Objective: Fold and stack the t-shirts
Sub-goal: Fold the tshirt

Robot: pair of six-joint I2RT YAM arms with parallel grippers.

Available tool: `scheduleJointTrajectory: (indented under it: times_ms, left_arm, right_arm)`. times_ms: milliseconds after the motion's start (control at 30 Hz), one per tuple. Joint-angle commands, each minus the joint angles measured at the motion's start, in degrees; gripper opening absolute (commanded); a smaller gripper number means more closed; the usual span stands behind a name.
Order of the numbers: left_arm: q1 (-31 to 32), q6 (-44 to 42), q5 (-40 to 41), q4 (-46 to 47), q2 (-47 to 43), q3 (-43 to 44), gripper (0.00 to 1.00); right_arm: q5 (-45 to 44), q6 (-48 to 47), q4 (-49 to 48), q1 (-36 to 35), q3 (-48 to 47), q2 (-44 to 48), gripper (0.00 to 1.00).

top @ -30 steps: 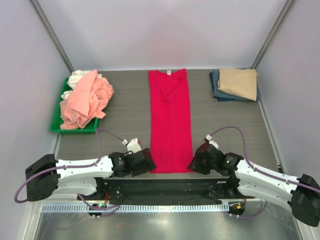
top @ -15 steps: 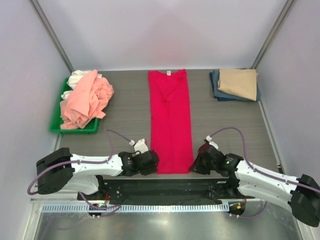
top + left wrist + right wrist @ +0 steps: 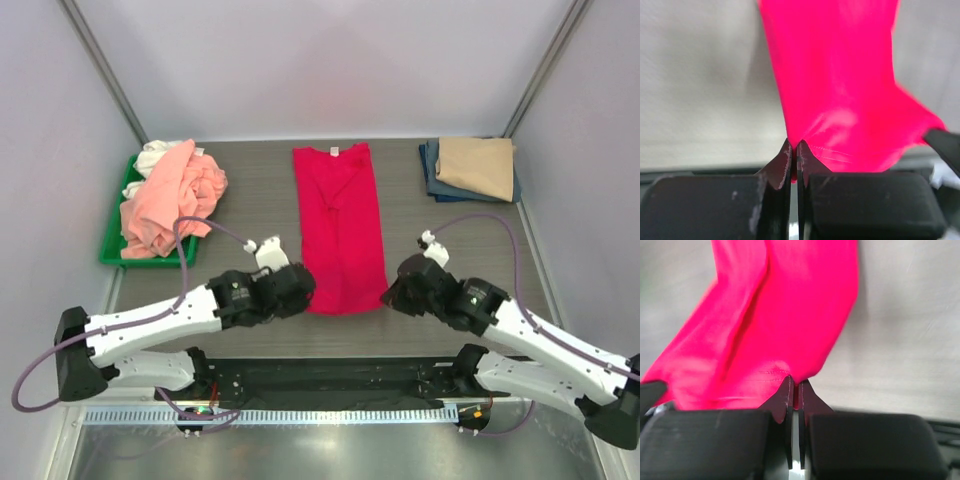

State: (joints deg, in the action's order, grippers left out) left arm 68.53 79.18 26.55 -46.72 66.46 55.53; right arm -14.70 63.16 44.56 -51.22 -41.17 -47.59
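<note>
The red t-shirt is still stretched out lengthwise, so my right gripper will next bring the lifted hem corner outward and down onto it, short of its collar.
A crimson-red t-shirt (image 3: 339,225) lies lengthwise in the middle of the table, folded into a long strip with its collar at the far end. My left gripper (image 3: 303,291) is shut on its near left hem corner (image 3: 795,145), and my right gripper (image 3: 390,293) is shut on the near right hem corner (image 3: 796,382). Both corners are lifted off the table and the near hem sags between them. A folded tan t-shirt (image 3: 477,165) rests on a folded navy one (image 3: 432,176) at the far right. Crumpled salmon-pink (image 3: 172,200) and white (image 3: 153,155) t-shirts fill the tray.
The green plastic tray (image 3: 110,250) stands at the far left by the wall. Grey wood-grain table (image 3: 250,190) shows between tray and red shirt. A black base rail (image 3: 330,378) runs along the near edge. White walls close in on three sides.
Both grippers closed on the red shirt's near hem corners and have carried them up and away from the near edge. The shirt's visible length has shortened.
</note>
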Motion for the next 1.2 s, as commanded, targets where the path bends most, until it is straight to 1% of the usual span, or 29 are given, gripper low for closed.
scheduleJointTrajectory:
  times_ms: [0, 33, 67, 100, 167, 200, 267, 300, 367, 400, 533, 600, 700, 833, 1033, 1167]
  left_arm:
    - [-8.91, -9.9, 0.89, -3.04, -1.24, 2.04, 0.0]
    - [-10.68, -11.48, -0.08, -1.55, -0.89, 2.48, 0.0]
    - [-12.35, -14.46, -0.79, -1.27, 0.42, 3.87, 0.0]
    - [-15.76, -15.88, -2.62, -0.92, 1.21, 4.41, 0.0]
    - [-18.95, -19.91, -4.91, 1.1, 3.93, 5.9, 0.0]
    - [-21.57, -20.98, -7.01, 2.06, 4.73, 6.43, 0.0]
    - [-23.61, -22.83, -8.35, 4.0, 6.57, 7.13, 0.0]
    - [-25.45, -24.14, -9.4, 4.61, 8.41, 7.92, 0.0]
    - [-27.22, -25.47, -11.33, 6.72, 10.18, 8.63, 0.0]
    - [-28.88, -26.69, -11.95, 7.42, 12.36, 9.42, 0.0]
    - [-32.14, -29.69, -16.17, 10.15, 18.43, 13.02, 0.0]
    - [-33.63, -31.01, -16.87, 10.24, 20.98, 15.21, 0.0]
    - [-35.39, -34.17, -18.19, 9.98, 27.3, 20.83, 0.0]
    - [-37.24, -36.19, -19.16, 9.02, 32.49, 26.1, 0.0]
    - [-39.53, -38.13, -20.21, 7.61, 38.3, 31.39, 0.0]
    - [-40.49, -39.62, -21.1, 7.43, 41.99, 34.11, 0.0]
  right_arm:
    - [-5.35, -9.07, 0.1, 5.76, -7.42, -7.15, 0.01]
    - [-3.51, -10.49, -1.73, 7.44, -8.48, -8.82, 0.01]
    - [-2.45, -12.34, -2.88, 11.28, -10.06, -11.27, 0.01]
    - [-1.48, -14.88, -4.98, 12.8, -10.59, -12.69, 0.01]
    - [0.97, -17.27, -5.97, 16.74, -13.22, -17.15, 0.01]
    - [1.42, -18.93, -6.32, 17.64, -14.19, -18.66, 0.01]
    - [3.0, -20.35, -7.9, 19.13, -16.39, -22.78, 0.01]
    - [3.36, -20.96, -8.95, 20.36, -17.01, -23.94, 0.01]
    - [5.11, -22.54, -9.92, 21.51, -18.85, -26.49, 0.01]
    - [5.47, -22.9, -10.8, 22.56, -19.47, -28.85, 0.01]
    - [6.52, -25.18, -12.12, 24.67, -22.55, -33.87, 0.01]
    - [7.05, -25.71, -12.65, 25.64, -24.39, -36.59, 0.01]
    - [7.84, -26.5, -13.44, 27.57, -27.55, -40.28, 0.01]
    - [8.98, -27.38, -13.88, 28.72, -30.11, -44.85, 0.01]
    - [10.3, -28.18, -14.32, 29.86, -35.38, -50.31, 0.01]
    - [10.31, -28.44, -14.5, 30.39, -37.14, -53.56, 0.01]
